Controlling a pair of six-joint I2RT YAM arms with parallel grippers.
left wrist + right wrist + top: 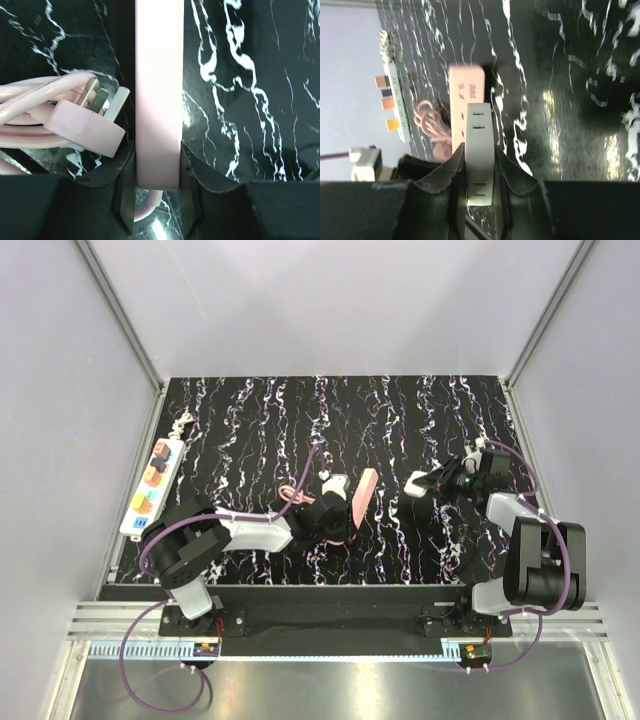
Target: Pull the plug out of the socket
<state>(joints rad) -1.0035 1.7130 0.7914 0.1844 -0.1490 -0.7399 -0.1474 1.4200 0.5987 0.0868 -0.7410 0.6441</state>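
I should next carry the adapter block outward with my right gripper, lower it and let go of it, because there is bare mat outward and below, clear of the pink power strip [363, 494].
My right gripper [428, 483] is shut on the plug [416, 481], a small white adapter block with slots [480, 150], whose sides sit between the black fingers [456, 165]. My left gripper [346, 516] is shut on the near end of a pink power strip [363, 494], which stands on its edge [157, 100] at the mat's middle. A small gap separates the plug from the pink strip [466, 92]. The socket [153, 485], a long white strip with orange, yellow and blue patches, lies along the mat's left edge [395, 107], far from both grippers.
The pink strip's coiled cord [292, 495] and its three-pin pink plug [87, 127] lie on the mat just left of the left gripper. A bundled white cord [183, 424] sits at the socket's far end. Grey walls and metal rails border the black marbled mat [400, 420].
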